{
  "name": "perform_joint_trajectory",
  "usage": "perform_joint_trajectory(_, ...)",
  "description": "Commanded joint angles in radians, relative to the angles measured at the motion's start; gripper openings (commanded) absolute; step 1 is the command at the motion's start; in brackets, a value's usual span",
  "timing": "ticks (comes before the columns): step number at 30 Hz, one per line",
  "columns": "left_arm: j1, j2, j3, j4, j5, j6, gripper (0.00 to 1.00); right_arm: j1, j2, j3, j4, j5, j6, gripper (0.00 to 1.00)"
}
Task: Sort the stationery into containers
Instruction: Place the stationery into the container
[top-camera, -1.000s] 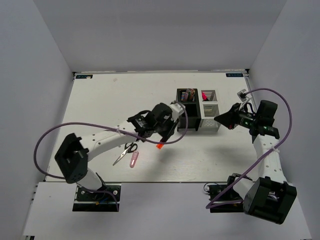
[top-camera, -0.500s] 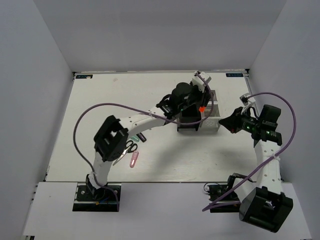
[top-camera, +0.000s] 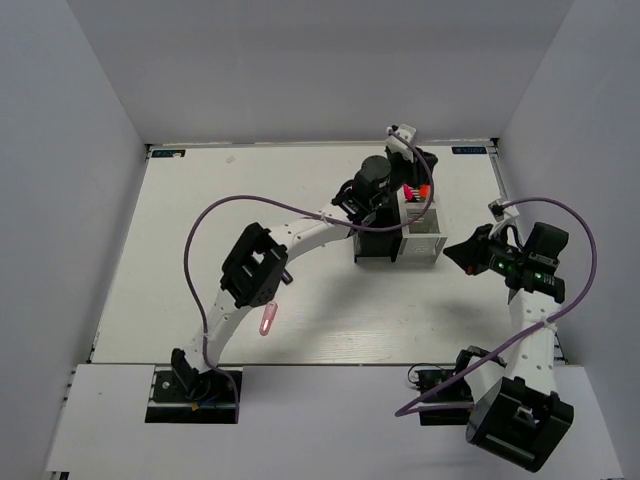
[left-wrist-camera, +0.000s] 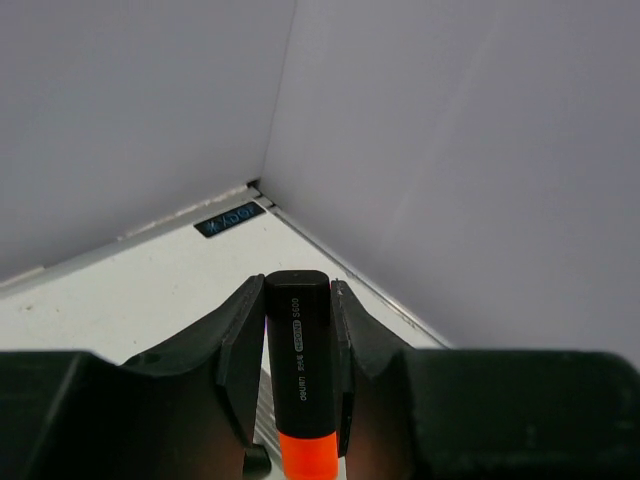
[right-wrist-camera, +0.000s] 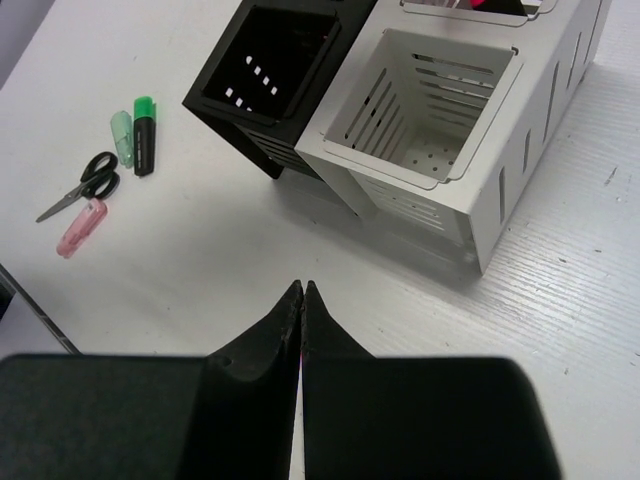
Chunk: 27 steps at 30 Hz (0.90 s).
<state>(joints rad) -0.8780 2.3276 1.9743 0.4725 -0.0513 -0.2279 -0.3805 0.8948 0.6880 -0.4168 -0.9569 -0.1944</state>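
The left gripper edges toward the pink thing next and lowers the marker inside the white holder, since the marker's orange cap hangs above the holder's open back section.
My left gripper is shut on a black marker with an orange cap and holds it above the back of the white holder. The left wrist view shows the marker clamped between the fingers, cap pointing down. The black holder stands against the white one's left side. My right gripper is shut and empty, just right of the white holder, above bare table. Scissors, a mint highlighter, a green-capped marker and a pink cutter lie left of the black holder.
Something pink stands in the white holder's back compartment. The pink cutter lies near the left arm's elbow, which covers the scissors in the top view. Grey walls close in the table at the back and sides.
My left arm has swung from the table's front middle up and right over the holders, carrying the orange-capped marker. My right gripper has drawn back a little to the right.
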Motion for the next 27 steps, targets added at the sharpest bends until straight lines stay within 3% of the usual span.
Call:
perform_joint_trajectory(1, 0.022, 0.025, 0.064, 0.064, -0.048, -0.037, 0.0, -0.026, 0.003, -0.012, 0.019, -0.065, -0.008, 0.0)
perform_joint_trajectory(14, 0.024, 0.159, 0.189, 0.014, -0.145, -0.034, 0.02, -0.083, -0.023, -0.045, 0.047, -0.221, -0.007, 0.0)
perform_joint_trajectory(18, 0.021, 0.154, 0.173, 0.003, -0.137, -0.04, 0.25, -0.101, -0.023, -0.045, 0.046, -0.25, -0.007, 0.0)
perform_joint_trajectory(20, 0.024, 0.15, 0.166, -0.003, -0.133, -0.045, 0.53, -0.106, -0.02, -0.047, 0.046, -0.253, -0.007, 0.04)
perform_joint_trajectory(21, 0.025, 0.147, 0.166, -0.006, -0.13, -0.048, 0.65, -0.112, -0.023, -0.048, 0.044, -0.266, -0.005, 0.08)
perform_joint_trajectory(22, 0.024, 0.141, 0.169, -0.006, -0.127, -0.048, 0.7, -0.113, -0.023, -0.048, 0.046, -0.266, -0.008, 0.13)
perform_joint_trajectory(25, 0.022, 0.122, 0.178, -0.012, -0.085, -0.057, 0.73, -0.123, -0.023, -0.045, 0.03, -0.278, -0.017, 0.49)
perform_joint_trajectory(26, 0.025, 0.11, 0.179, -0.012, -0.078, -0.056, 0.7, -0.126, -0.026, -0.044, 0.026, -0.276, -0.022, 0.74)
perform_joint_trajectory(27, 0.024, 0.098, 0.175, -0.014, -0.061, -0.068, 0.46, -0.124, -0.025, -0.042, 0.024, -0.278, -0.014, 0.89)
